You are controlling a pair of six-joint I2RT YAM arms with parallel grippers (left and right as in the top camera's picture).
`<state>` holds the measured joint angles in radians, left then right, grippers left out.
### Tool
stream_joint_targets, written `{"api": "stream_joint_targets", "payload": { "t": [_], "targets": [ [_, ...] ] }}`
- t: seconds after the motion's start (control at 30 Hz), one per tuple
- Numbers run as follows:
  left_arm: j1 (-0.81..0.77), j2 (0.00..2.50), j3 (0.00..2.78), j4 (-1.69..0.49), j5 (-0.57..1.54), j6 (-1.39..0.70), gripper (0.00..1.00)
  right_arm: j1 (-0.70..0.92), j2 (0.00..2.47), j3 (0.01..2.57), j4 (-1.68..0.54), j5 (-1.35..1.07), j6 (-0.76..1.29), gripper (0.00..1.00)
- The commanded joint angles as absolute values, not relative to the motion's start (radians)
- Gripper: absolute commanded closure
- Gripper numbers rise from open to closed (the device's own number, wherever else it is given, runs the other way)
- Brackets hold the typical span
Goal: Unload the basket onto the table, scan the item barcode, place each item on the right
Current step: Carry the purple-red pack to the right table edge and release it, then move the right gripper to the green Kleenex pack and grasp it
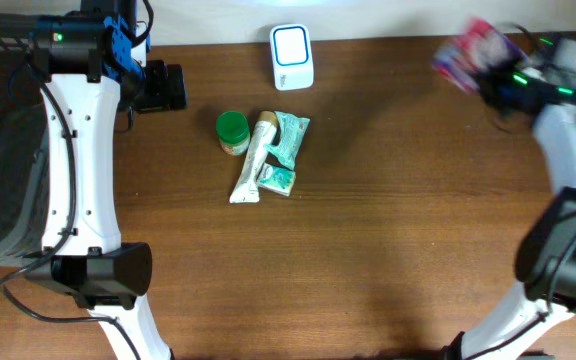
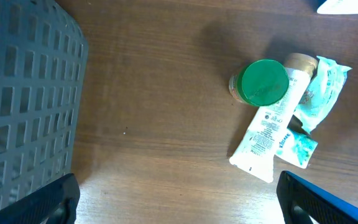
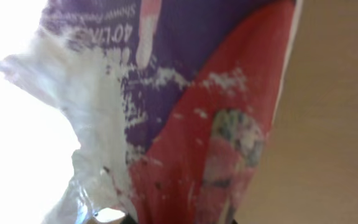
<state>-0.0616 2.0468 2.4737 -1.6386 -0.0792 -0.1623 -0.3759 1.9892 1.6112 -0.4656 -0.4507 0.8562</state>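
The robot's right gripper will next swing to the right in the overhead view and back, to let go of the packet on the tabletop, well apart from the clustered items.
A purple and red plastic packet (image 1: 471, 52) hangs blurred above the table's far right, with my right gripper (image 1: 503, 85) shut on it. In the right wrist view the packet (image 3: 191, 112) fills the frame and hides the fingers. The white barcode scanner (image 1: 292, 57) stands at the table's back middle, to the left of the packet. My left gripper (image 1: 173, 88) is open at the far left with nothing in it; its dark fingers (image 2: 42, 202) show at the bottom corners of the left wrist view.
A green-lidded jar (image 1: 232, 130), a white tube (image 1: 250, 160) and teal packets (image 1: 288, 140) lie clustered mid-table, also in the left wrist view as jar (image 2: 263, 82) and tube (image 2: 269, 127). A grey mesh basket (image 2: 23, 106) stands at the left edge.
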Motion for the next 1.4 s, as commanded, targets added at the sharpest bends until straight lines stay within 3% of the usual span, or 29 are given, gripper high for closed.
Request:
{"api": "stream_joint_targets", "payload": {
  "t": [0.0,0.17,0.37,0.57,0.6,0.63,0.9,1.0,1.13,1.2,1.23,1.37],
  "targets": [
    [-0.062,2.05,2.469,-1.64,-0.083,-0.171,0.01,-0.552,1.984,1.609,-0.574,-0.414,0.845,0.96],
    [-0.062,2.05,2.47,-1.64,-0.083,-0.171,0.01,-0.755,1.989,1.608,-0.61,-0.224,0.736,0.89],
    [-0.062,2.05,2.47,-1.64,-0.083,-0.171,0.01,-0.739,2.053,1.608,-0.592,-0.179,0.736,0.8],
    [-0.062,2.05,2.47,-1.64,-0.083,-0.171,0.01,-0.749,1.986,1.61,-0.614,-0.304,0.633,0.41],
    [-0.062,2.05,2.47,-1.64,-0.083,-0.171,0.01,-0.748,1.937,1.61,-0.614,-0.329,0.633,0.03],
    [-0.062,2.05,2.47,-1.64,-0.083,-0.171,0.01,-0.744,1.887,1.61,-0.617,-0.345,0.636,0.01],
    [-0.062,2.05,2.47,-1.64,-0.083,-0.171,0.01,-0.656,1.536,1.61,-0.673,-0.435,0.635,0.01],
    [-0.062,2.05,2.47,-1.64,-0.083,-0.171,0.01,-0.545,1.526,1.609,-0.76,-0.499,0.616,0.01],
    [-0.062,2.05,2.469,-1.64,-0.083,-0.171,0.01,-0.324,1.575,1.608,-0.827,-0.497,0.417,0.01],
    [-0.062,2.05,2.47,-1.64,-0.083,-0.171,0.01,-0.177,1.634,1.608,-0.852,-0.496,0.32,0.19],
    [-0.062,2.05,2.47,-1.64,-0.083,-0.171,0.01,-0.099,1.684,1.608,-0.86,-0.496,0.292,0.38],
    [-0.062,2.05,2.469,-1.64,-0.083,-0.171,0.01,0.084,1.858,1.608,-0.87,-0.498,0.292,0.67]
  ]
}}
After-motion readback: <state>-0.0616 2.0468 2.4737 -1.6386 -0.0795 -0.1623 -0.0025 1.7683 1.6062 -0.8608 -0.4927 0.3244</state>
